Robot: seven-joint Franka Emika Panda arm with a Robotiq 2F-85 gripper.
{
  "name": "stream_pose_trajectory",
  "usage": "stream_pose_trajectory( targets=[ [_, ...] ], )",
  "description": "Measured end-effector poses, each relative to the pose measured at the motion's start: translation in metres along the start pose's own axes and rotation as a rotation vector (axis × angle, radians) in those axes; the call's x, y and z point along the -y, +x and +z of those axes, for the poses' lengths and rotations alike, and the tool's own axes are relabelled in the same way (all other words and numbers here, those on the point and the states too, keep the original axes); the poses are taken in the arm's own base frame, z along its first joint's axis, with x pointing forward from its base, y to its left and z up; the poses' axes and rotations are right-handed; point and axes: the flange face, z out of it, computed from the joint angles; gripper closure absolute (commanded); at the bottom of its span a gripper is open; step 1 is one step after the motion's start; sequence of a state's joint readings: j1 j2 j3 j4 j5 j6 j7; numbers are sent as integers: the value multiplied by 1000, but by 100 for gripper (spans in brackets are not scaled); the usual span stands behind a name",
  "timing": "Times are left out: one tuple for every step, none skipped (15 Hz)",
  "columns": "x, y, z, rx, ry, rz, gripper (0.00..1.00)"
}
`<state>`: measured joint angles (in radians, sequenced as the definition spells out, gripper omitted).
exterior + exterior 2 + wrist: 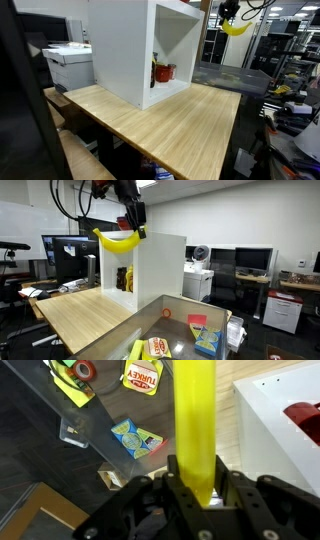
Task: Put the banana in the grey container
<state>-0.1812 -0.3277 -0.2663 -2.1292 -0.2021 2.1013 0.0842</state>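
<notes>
The banana [237, 29] should go toward the grey container, which is below my gripper and to its left in the wrist view. My gripper should carry it there, lower it over the packets and let it go.
The banana [193, 420], bright yellow and curved, is clamped between my gripper's [195, 488] black fingers. In both exterior views the gripper [230, 14] [134, 224] holds the banana [237, 29] [117, 241] high in the air, beside the upper part of the big white box. The grey container [172, 318] stands off the table's end and holds several packets. In the wrist view the grey container [40, 435] lies below and to the left of the banana.
A big white open-fronted box [125, 50] [160, 265] stands on the wooden table [170, 120] [80, 310], with red and yellow items inside it [162, 72]. Its top shows in the wrist view [275, 430]. Desks, monitors and printers stand around.
</notes>
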Motion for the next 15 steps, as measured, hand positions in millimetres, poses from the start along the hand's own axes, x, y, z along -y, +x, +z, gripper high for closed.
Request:
stream_pose_trajectory(
  targets=[
    [-2,9,10,15,-4,10,88],
    [-3,16,17,27,-7,20,88],
    [-5,22,24,37,-9,30,88],
    [-7,28,31,47,-10,40,88],
    [-10,34,38,55,-12,51,88],
    [-14,40,44,62,-15,64,88],
    [-19,46,51,70,-18,78,88],
    [-28,56,65,86,-16,112,88],
    [-36,63,78,99,-13,139,88],
    [-41,67,93,111,-6,163,89],
    [-47,70,108,114,-11,190,89],
    [-52,71,117,114,-14,210,89],
    [-57,72,127,116,-18,236,89],
    [-63,73,141,124,-26,268,89],
    [-70,75,160,139,-36,306,89]
  ],
)
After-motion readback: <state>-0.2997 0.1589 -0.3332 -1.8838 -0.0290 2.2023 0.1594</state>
